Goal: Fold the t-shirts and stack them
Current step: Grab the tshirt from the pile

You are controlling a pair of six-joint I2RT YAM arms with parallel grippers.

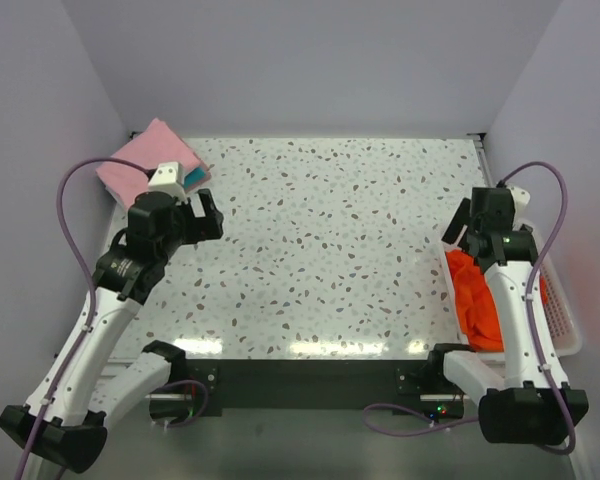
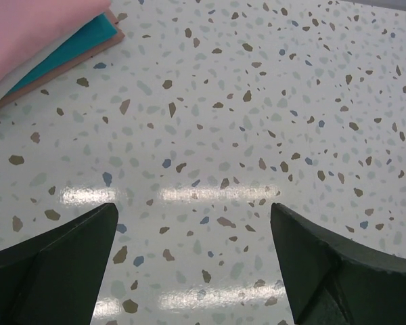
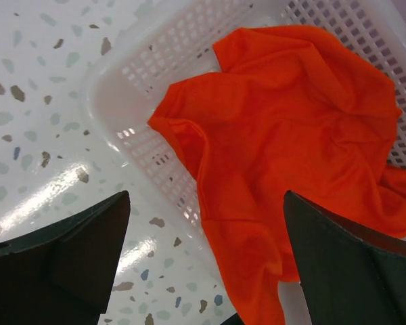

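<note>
I will bring my right gripper down over the narrow fold and close next, because a narrow fold of the orange-red t-shirt (image 1: 458,272) (image 3: 203,158) stands up beside the basket's mesh side.
A crumpled orange-red t-shirt (image 1: 473,297) lies in the white mesh basket (image 1: 568,328) at the right edge, part of it hanging over the near rim (image 3: 277,162). My right gripper (image 1: 467,228) hovers above it, open and empty (image 3: 206,257). A stack of folded shirts sits at the far left corner: pink (image 1: 140,160) on top, teal (image 1: 193,177) beneath; it also shows in the left wrist view (image 2: 34,34). My left gripper (image 1: 205,215) is open and empty above bare table (image 2: 193,237), just right of the stack.
The speckled tabletop (image 1: 330,240) is walled on the left, back and right. The basket's left rim (image 3: 115,128) runs below my right gripper, between its open fingers. A purple cable loops off each arm.
</note>
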